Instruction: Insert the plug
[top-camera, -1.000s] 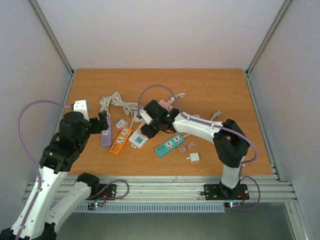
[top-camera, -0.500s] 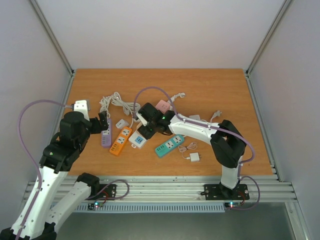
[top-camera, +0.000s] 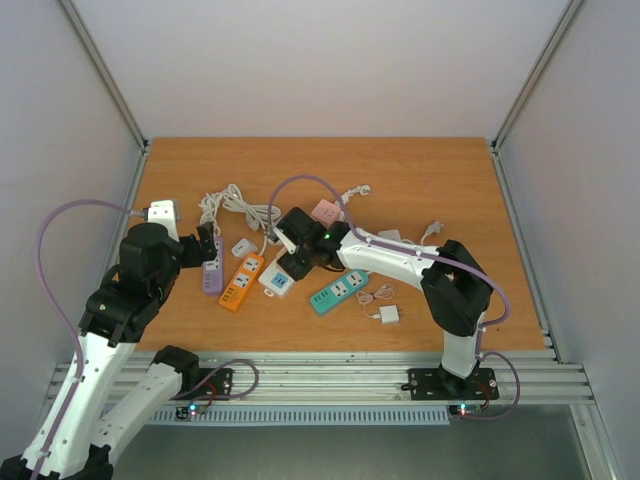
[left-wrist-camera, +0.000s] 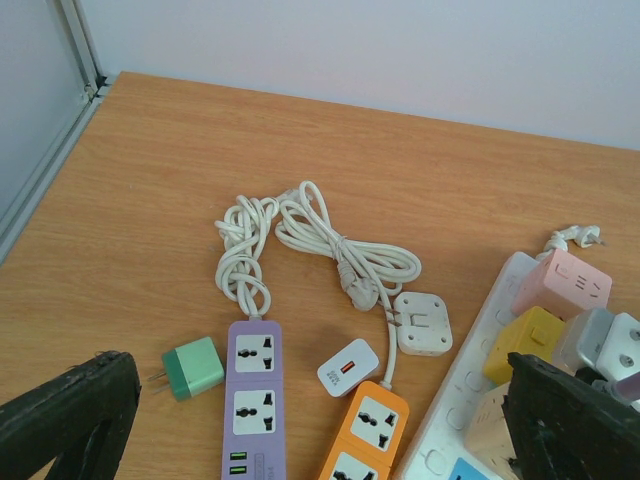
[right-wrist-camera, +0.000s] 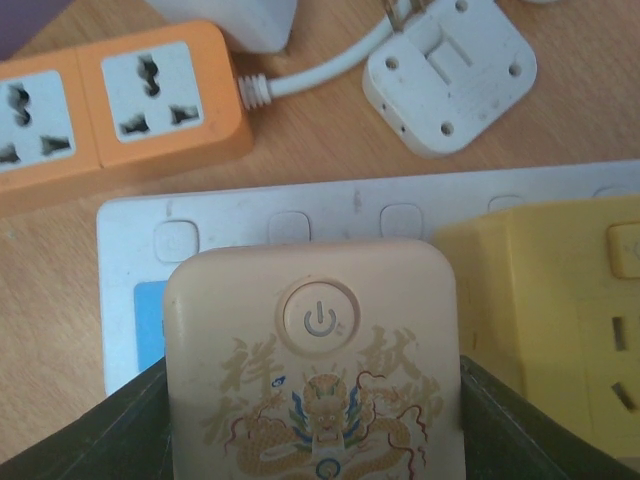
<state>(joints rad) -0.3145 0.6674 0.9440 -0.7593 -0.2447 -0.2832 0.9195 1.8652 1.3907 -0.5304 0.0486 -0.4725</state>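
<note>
My right gripper moves down and outward next and releases the beige plug on the white power strip beside the yellow cube. That spot lies farther outward than the plug is now, and the strip will slide there along with it.
My right gripper (right-wrist-camera: 315, 432) is shut on a beige cube plug (right-wrist-camera: 315, 350) with a round power button and a dragon print. The plug sits over a long white power strip (right-wrist-camera: 300, 212), right beside a yellow cube (right-wrist-camera: 545, 300) on that strip. Whether its pins are in a socket is hidden. In the top view the right gripper (top-camera: 300, 252) hangs over the white strip's (top-camera: 277, 281) near end. My left gripper (left-wrist-camera: 320, 430) is open above the purple strip (left-wrist-camera: 252, 400) with nothing between its fingers; from above the left gripper (top-camera: 205, 246) stands at the table's left.
An orange strip (left-wrist-camera: 365, 440), a green charger (left-wrist-camera: 193, 367), a small white charger (left-wrist-camera: 348, 367), a white adapter (left-wrist-camera: 424, 323) and a coiled white cable (left-wrist-camera: 320, 235) lie nearby. A pink cube (left-wrist-camera: 562, 283) sits on the white strip. A teal strip (top-camera: 338, 291) and white charger (top-camera: 388, 315) lie to the right.
The right arm has shifted a little left and towards the near edge with the beige plug, then held still. The left arm has not moved.
</note>
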